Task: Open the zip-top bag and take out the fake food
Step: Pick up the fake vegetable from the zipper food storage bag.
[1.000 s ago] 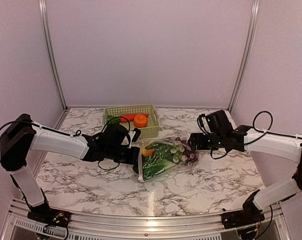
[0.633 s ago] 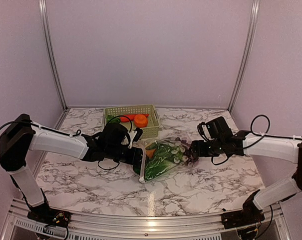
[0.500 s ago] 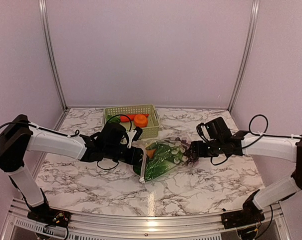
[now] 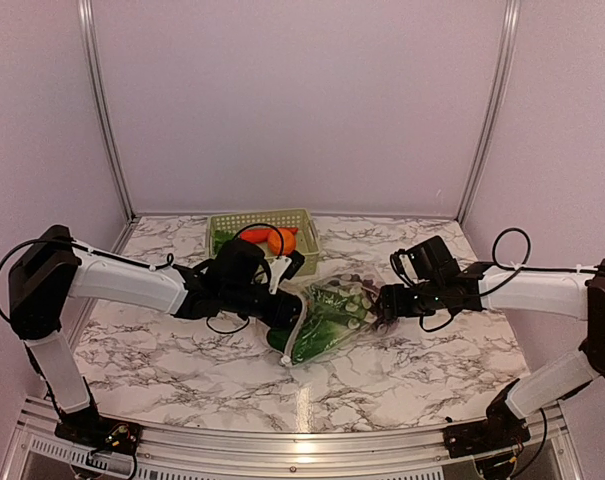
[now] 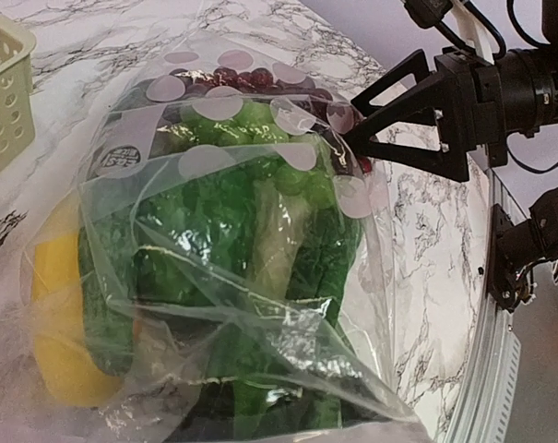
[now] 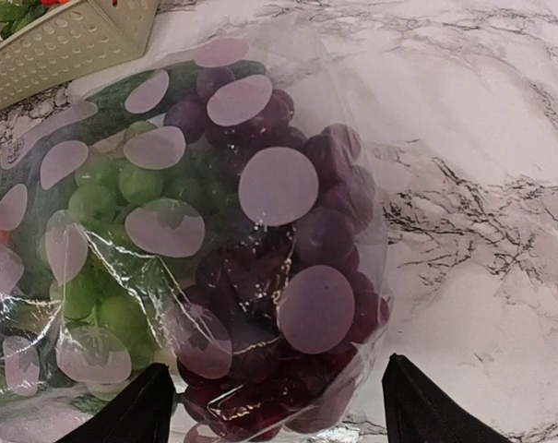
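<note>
My left gripper shifts inside the bag toward the near bar next and closes on the green piece by the white zip, since it lies at the bag's opening.
The zip-top bag lies on the marble table, clear plastic with pale round dots. It holds fake food: green leafy pieces, green grapes, purple grapes and a yellow piece. My left gripper is at the bag's left end by the white zip strip; crumpled plastic hides its fingers in the left wrist view. My right gripper stands open, one finger on either side of the bag's purple-grape end. It also shows open from the left wrist.
A pale green lattice basket stands behind the bag, holding an orange piece and a red-orange one. Its corner shows in both wrist views. Aluminium rails edge the table, with walls close behind.
The left arm has pushed right, further onto the bag's zip end, covering the orange-yellow piece. The right gripper has come down and left until its fingers straddle the grape end.
</note>
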You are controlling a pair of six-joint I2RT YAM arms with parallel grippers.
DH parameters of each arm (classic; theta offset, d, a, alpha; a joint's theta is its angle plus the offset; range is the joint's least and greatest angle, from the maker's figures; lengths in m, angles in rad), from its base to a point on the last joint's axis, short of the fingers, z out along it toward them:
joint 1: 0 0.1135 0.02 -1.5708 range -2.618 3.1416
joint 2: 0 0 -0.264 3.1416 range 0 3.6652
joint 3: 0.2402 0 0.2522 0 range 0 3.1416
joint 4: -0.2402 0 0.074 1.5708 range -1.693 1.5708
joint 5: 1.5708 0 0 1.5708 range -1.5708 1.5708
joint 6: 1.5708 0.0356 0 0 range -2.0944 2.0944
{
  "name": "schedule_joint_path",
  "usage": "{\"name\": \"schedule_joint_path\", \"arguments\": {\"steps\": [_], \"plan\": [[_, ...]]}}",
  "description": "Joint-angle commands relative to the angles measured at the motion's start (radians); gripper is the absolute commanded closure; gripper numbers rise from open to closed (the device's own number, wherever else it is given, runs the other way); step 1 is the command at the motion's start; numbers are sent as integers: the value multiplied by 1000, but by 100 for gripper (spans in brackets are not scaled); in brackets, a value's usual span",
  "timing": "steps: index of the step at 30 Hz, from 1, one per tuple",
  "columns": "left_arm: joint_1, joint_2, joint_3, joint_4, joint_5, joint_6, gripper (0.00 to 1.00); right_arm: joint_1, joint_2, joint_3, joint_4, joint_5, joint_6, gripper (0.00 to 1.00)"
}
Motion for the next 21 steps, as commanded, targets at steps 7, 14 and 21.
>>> {"name": "schedule_joint_path", "arguments": {"steps": [7,14,21], "plan": [[-27,66,48,25,130,49,53,-10,6,71,-4,5,-5,23],[-26,43,-24,29,72,47,58,-10,7,95,-23,12,-18,22],[-28,32,-71,71,78,41,68,21,4,161,-54,21,-48,22]]}}
